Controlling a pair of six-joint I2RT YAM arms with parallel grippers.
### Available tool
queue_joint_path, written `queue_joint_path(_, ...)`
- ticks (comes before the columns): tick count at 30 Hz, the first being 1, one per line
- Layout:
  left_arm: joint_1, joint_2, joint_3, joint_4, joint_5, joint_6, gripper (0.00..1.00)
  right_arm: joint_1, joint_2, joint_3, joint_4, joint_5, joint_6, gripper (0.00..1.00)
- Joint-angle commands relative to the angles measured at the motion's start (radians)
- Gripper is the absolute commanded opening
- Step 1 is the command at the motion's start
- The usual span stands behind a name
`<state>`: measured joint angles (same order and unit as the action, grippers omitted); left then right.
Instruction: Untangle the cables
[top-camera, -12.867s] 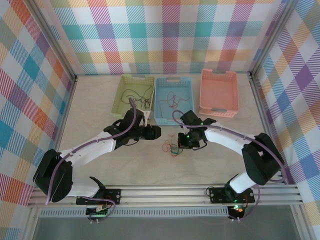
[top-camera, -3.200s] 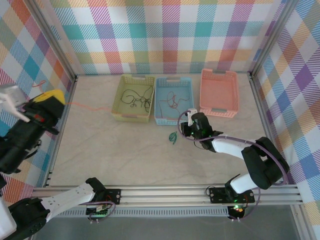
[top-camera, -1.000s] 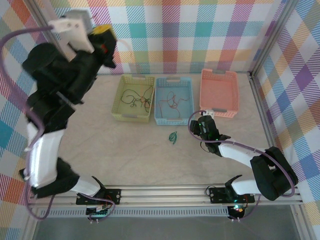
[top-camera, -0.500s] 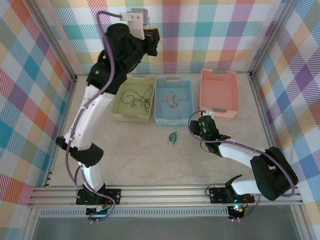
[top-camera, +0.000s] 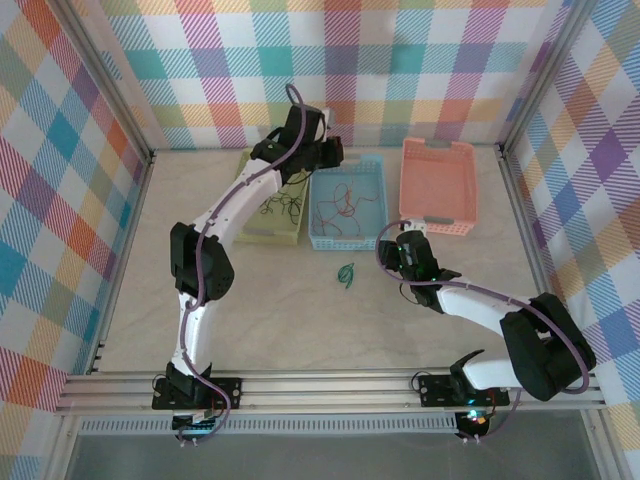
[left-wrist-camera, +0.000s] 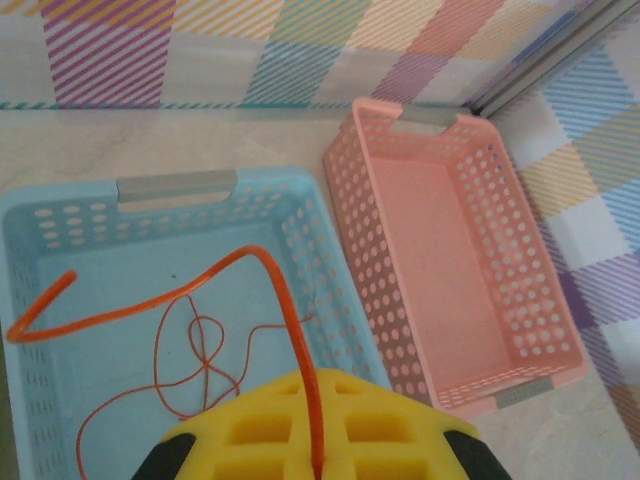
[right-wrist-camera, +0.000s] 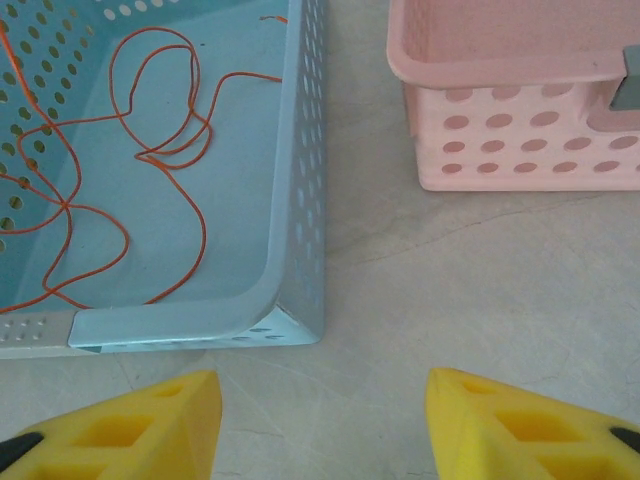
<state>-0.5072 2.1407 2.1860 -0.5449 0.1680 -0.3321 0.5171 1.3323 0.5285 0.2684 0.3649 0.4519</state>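
The blue basket, with the rest coiled inside, is below my left gripper, so next my left gripper needs to go down toward the basket's bottom and let go of the orange-red cable (left-wrist-camera: 296, 340) there.
My left gripper (top-camera: 327, 154) hangs over the far end of the blue basket (top-camera: 345, 243), between it and the green basket (top-camera: 262, 236). Its yellow fingers (left-wrist-camera: 250, 430) are shut on an orange-red cable (left-wrist-camera: 296, 340), which arcs up and out over the blue basket (left-wrist-camera: 180, 186). More orange-red cable (right-wrist-camera: 150, 150) lies coiled inside that basket. Black cables (top-camera: 283, 207) lie in the green basket. A small green cable bundle (top-camera: 346, 273) rests on the table. To its right my right gripper (right-wrist-camera: 320, 430) is open and low over bare table, just short of the blue basket's near right corner (right-wrist-camera: 300, 300).
A pink basket (top-camera: 437, 186) stands right of the blue one, and nothing shows inside it (left-wrist-camera: 450, 260). Its near wall (right-wrist-camera: 510, 140) is ahead and right of my right gripper (top-camera: 396, 250). Checked walls close in the back and both sides.
My left arm has swung from high at the back left, down and rightward, to hang over the baskets with the orange-red cable. The right arm has moved back and rightward, and its gripper has opened.
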Motion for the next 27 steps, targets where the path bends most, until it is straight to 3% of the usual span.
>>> queue_joint_path(1, 0.024, 0.030, 0.084, -0.044, 0.064, -0.036, 0.00, -0.003, 0.007, 0.005, 0.027, -0.015, -0.016, 0.57)
queue_joint_path(15, 0.018, 0.174, 0.129, -0.173, 0.120, -0.008, 0.06, -0.003, 0.013, 0.013, 0.022, -0.030, -0.019, 0.57)
queue_joint_path(21, 0.004, 0.239, 0.214, -0.277, 0.115, 0.026, 0.21, -0.003, 0.015, 0.014, 0.023, -0.032, -0.019, 0.57)
queue_joint_path(27, -0.001, 0.213, 0.221, -0.313, 0.079, 0.047, 0.44, -0.003, 0.018, 0.017, 0.020, -0.036, -0.019, 0.57)
